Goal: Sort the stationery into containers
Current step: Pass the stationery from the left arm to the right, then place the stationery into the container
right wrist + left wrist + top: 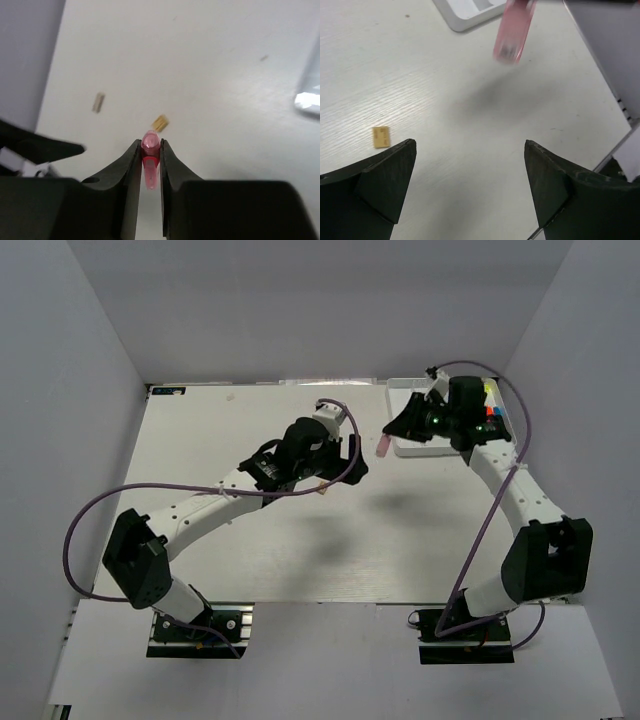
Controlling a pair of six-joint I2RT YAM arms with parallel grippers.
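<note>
The pink capsule is hanging outside the white tray [311, 90]. My right gripper will move outward and to the right in the top view next, then down over the tray.
A pink capsule-shaped piece [150, 150] is clamped between the fingers of my right gripper [150, 143], which is shut on it. From above, the capsule [382, 446] hangs over the table just left of the white tray [408, 448], most of which my right arm hides. My left gripper [469, 145] is open with nothing between its fingers, near the table's middle [345, 462]. In its view the pink capsule [514, 32] hangs ahead, blurred. A tiny tan bit [381, 136] lies by the left finger. Two tan bits [160, 122] [98, 102] lie on the table below my right gripper.
Coloured stationery [490, 412] shows in the tray behind my right wrist. A tray corner [465, 12] is at the top of the left wrist view. Grey walls close in the table on the left, back and right.
</note>
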